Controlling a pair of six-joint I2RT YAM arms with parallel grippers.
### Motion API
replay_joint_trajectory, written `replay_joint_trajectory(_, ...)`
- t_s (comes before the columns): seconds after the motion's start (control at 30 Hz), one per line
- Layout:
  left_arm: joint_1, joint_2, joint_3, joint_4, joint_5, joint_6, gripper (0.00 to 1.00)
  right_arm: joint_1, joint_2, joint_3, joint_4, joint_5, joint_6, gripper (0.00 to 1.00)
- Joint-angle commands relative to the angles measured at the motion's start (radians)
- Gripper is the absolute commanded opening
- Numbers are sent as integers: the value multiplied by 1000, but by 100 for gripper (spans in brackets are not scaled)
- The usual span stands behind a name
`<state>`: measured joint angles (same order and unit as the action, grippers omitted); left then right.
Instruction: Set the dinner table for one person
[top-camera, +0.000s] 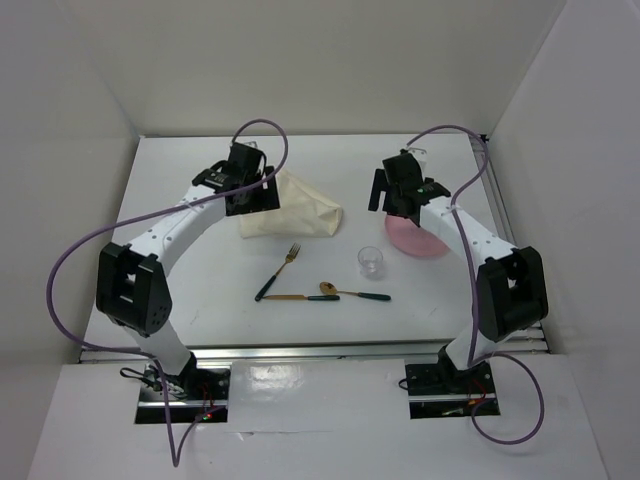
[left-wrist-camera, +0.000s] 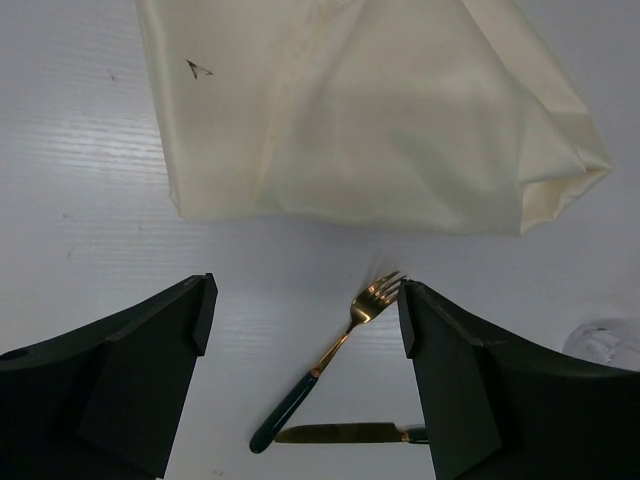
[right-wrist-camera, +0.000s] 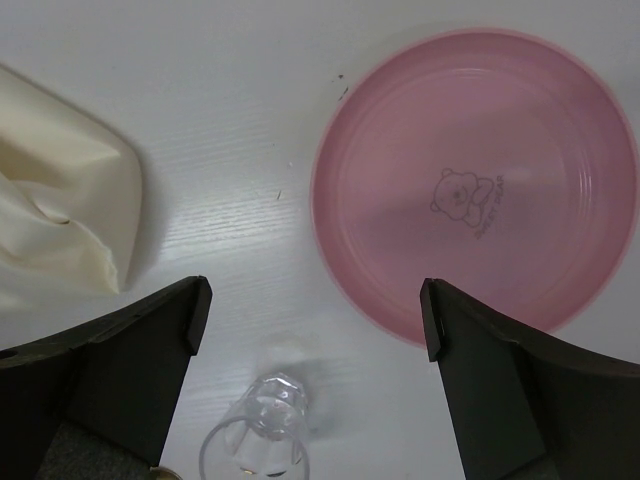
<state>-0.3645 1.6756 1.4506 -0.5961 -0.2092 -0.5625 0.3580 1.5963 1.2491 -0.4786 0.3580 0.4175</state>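
My left gripper lowers to its corner (left-wrist-camera: 190, 208) by the black mark next, since the cloth is crumpled.
The white dinner table (top-camera: 330, 165) carries a crumpled cream cloth (top-camera: 297, 214), a pink plate (top-camera: 417, 241), a clear glass (top-camera: 371, 262), a fork (top-camera: 278, 272), a knife (top-camera: 300, 298) and a spoon (top-camera: 355, 293), all with dark green handles. My left gripper (top-camera: 253, 199) is open and empty above the cloth's left end. In the left wrist view its jaws (left-wrist-camera: 305, 300) stand wide, with the cloth (left-wrist-camera: 370, 110) ahead and the fork (left-wrist-camera: 330, 355) and knife (left-wrist-camera: 340, 433) below. My right gripper (top-camera: 395, 208) is open and empty above the plate's left edge (right-wrist-camera: 480, 190), with the glass (right-wrist-camera: 260, 432) on the table nearer me.
Metal rails run along the table's right edge (top-camera: 500, 215) and near edge (top-camera: 320, 352). White walls enclose the table at the back and sides. The cloth's corner (right-wrist-camera: 60, 220) shows at the left of the right wrist view. The glass's rim (left-wrist-camera: 605, 345) shows at the right of the left wrist view.
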Motion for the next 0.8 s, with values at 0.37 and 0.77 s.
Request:
replay_joint_trajectory(0.37, 1, 101, 7, 50, 100, -60, 91, 12, -91, -85, 80, -63, -43, 100)
replay_joint_trajectory(0.77, 58, 239, 54, 61, 85, -157, 83, 12, -90, -66, 61, -63, -43, 100)
